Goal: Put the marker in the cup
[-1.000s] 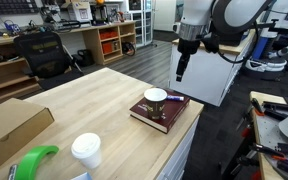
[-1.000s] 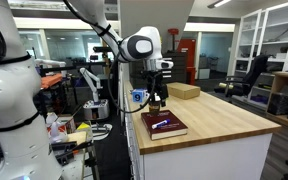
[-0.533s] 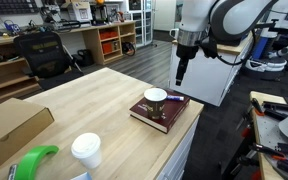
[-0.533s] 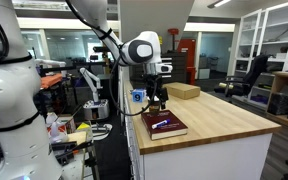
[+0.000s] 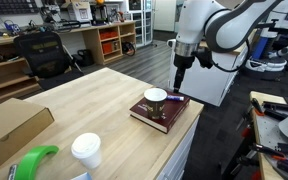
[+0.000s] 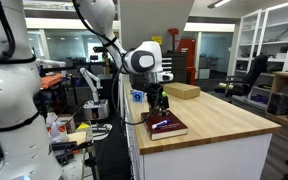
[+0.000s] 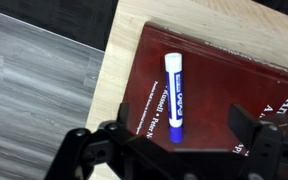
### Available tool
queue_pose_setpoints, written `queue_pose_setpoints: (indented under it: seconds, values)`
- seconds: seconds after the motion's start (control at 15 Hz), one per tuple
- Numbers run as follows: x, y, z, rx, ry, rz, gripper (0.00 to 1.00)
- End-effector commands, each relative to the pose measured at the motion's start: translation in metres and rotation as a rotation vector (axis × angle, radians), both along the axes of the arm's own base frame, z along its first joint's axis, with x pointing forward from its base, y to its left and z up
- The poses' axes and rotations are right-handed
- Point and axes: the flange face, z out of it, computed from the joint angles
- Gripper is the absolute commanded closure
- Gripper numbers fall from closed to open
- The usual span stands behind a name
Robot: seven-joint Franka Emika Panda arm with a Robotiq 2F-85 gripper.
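Note:
My gripper lowers toward the book next, onto the lettered blue body of the marker (image 5: 176, 97) (image 7: 173, 94), since the marker lies flat below with my open fingers on either side.
The marker (image 7: 173, 94) is a blue and white pen lying flat on a dark red book (image 7: 219, 85); it also shows as a small blue stick in an exterior view (image 6: 161, 124). The cup (image 5: 156, 97), short and wide with a cream rim, stands on the same book (image 5: 165, 113). In the wrist view the cup is out of view. My gripper (image 7: 184, 125) is open and empty, above the marker, with a finger on each side of the marker's near end. In both exterior views it hangs over the book's end (image 5: 181, 79) (image 6: 158, 100).
The book lies at the corner of a light wooden table (image 5: 84, 105). A white lidded paper cup (image 5: 86, 150), a green object (image 5: 34, 162) and a cardboard box (image 5: 9, 128) are at the table's other end. Another box (image 6: 183, 91) sits further back. Grey floor lies beyond the table's edge (image 7: 34, 80).
My gripper has come down and moved in over the book's end, closer to the marker. The marker, cup and book have not moved.

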Motion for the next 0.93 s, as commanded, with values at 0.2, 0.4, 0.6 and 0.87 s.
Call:
queue_pose_setpoints:
  seconds: [0.2,0.4,0.6,0.87]
  values:
    - [0.006,-0.003,-0.026,-0.006,0.028,0.037,0.0]
    - [0.008,-0.001,-0.035,-0.002,0.052,0.073,0.0]
    - [0.01,0.001,-0.043,0.015,0.078,0.134,0.0]
    - [0.012,0.001,-0.05,0.032,0.105,0.189,0.0]
